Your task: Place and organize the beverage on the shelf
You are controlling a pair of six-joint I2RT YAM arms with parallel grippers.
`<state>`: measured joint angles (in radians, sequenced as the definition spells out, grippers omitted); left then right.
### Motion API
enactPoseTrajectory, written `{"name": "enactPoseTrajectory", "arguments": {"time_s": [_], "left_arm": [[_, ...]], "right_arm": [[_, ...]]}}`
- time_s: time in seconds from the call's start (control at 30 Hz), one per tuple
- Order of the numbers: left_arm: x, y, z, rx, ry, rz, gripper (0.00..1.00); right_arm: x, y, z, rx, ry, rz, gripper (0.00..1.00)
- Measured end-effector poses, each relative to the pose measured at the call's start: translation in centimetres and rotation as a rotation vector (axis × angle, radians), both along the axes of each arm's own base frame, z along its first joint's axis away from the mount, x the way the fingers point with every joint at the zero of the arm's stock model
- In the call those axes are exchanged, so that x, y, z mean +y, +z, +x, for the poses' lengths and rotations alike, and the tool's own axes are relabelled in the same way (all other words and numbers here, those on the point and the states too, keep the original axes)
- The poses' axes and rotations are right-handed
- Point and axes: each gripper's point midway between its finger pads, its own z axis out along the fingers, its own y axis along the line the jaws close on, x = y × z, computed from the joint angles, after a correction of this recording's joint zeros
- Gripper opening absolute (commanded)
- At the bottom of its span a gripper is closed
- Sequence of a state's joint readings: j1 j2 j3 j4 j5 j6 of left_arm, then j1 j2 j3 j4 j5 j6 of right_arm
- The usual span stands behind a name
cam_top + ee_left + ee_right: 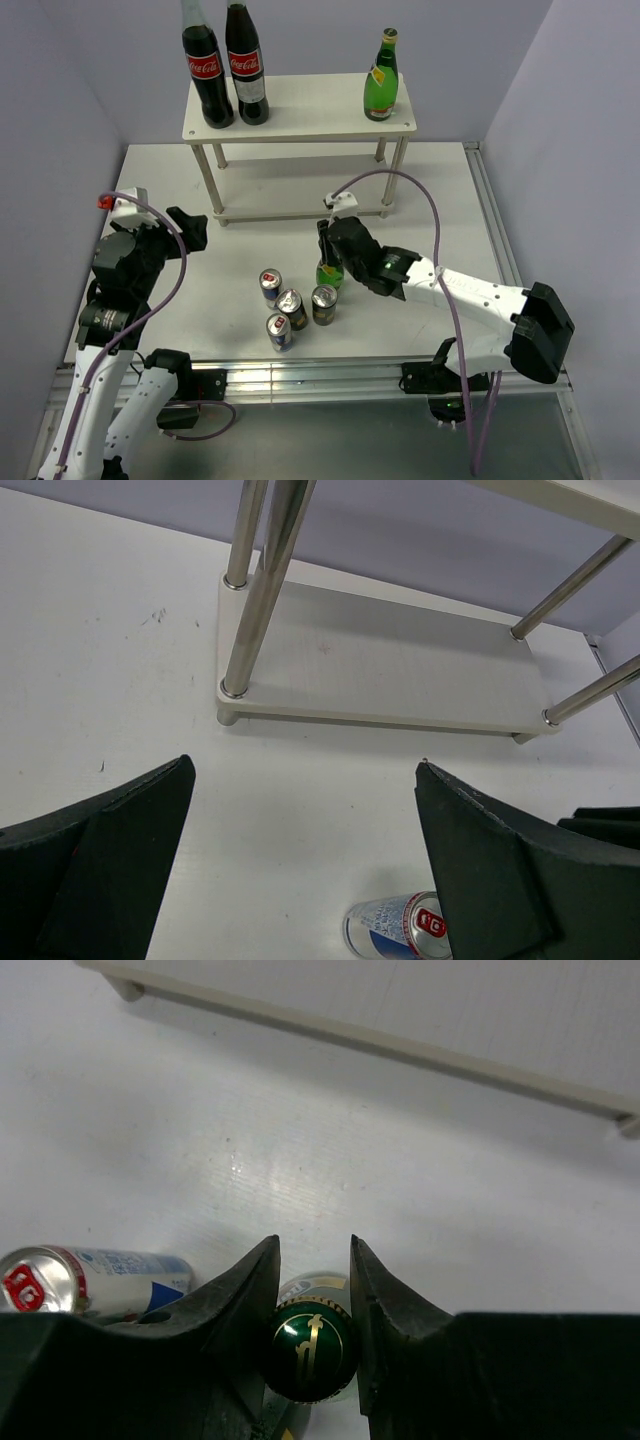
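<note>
The bottle rises in my right gripper next, then lands outward on the top board's bare part (333, 112) for release beside the second green bottle, its match.
My right gripper (328, 248) is shut on the neck of a green glass bottle (330, 273), which stands upright beside the cans. In the right wrist view its green cap (310, 1350) sits gripped between my fingers (313, 1245). A second green bottle (380, 82) stands on the right of the white shelf's top board (310, 110). Two blue-and-silver cans (270, 287) (281, 332) and two dark gold-topped cans (292, 308) (324, 304) stand on the table. My left gripper (190, 230) is open and empty, left of the cans. The left wrist view (303, 765) shows one blue can (395, 930) by its right finger.
Two tall cola bottles (208, 75) (246, 65) with red labels stand on the left of the top board. The shelf's lower board (400, 670) is bare. Purple walls close in the table on the left, back and right. A blue can (95, 1280) shows left of the right gripper.
</note>
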<state>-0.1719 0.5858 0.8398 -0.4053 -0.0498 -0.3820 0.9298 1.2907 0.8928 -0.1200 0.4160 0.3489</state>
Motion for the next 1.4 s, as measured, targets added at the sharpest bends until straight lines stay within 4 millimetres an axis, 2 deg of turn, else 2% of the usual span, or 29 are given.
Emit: {"name": "enactPoseTrajectory", "arguments": {"time_s": [0.07,0.17,0.3,0.43,0.57,0.7,0.83,1.03,1.23,1.4], "left_arm": [[0.0,0.1,0.0,-0.003,0.0,0.0,0.99],[0.0,0.2,-0.1,-0.008,0.0,-0.001,0.99],[0.0,0.2,-0.2,-0.008,0.0,-0.001,0.99],[0.0,0.2,-0.2,-0.009,0.0,-0.002,0.99],[0.0,0.3,-0.2,-0.013,-0.001,-0.002,0.99],[0.0,0.3,-0.3,-0.014,-0.002,-0.003,0.99],[0.0,0.3,-0.3,-0.014,-0.005,-0.003,0.99],[-0.2,0.2,-0.3,-0.011,-0.011,-0.004,0.99],[-0.3,0.2,-0.3,-0.011,-0.017,-0.004,0.99],[-0.3,0.2,-0.3,-0.01,-0.022,-0.005,0.99]], "right_arm": [[0.0,2.2,0.5,-0.027,0.0,-0.023,0.0],[0.3,7.0,1.5,-0.102,-0.003,-0.011,0.0],[0.6,15.4,3.1,-0.247,-0.027,0.037,0.0],[0.3,22.4,4.8,-0.368,-0.065,0.056,0.0],[-0.3,27.8,6.6,-0.46,-0.126,0.035,0.0],[-0.5,31.6,8.2,-0.52,-0.173,0.019,0.0],[-0.4,34.2,9.5,-0.555,-0.203,0.023,0.0],[-1.4,36.4,11.1,-0.587,-0.254,0.03,0.0],[-3.3,36.8,12.7,-0.603,-0.308,0.02,0.0],[-3.6,36.8,14.8,-0.615,-0.338,0.024,0.0]]}}
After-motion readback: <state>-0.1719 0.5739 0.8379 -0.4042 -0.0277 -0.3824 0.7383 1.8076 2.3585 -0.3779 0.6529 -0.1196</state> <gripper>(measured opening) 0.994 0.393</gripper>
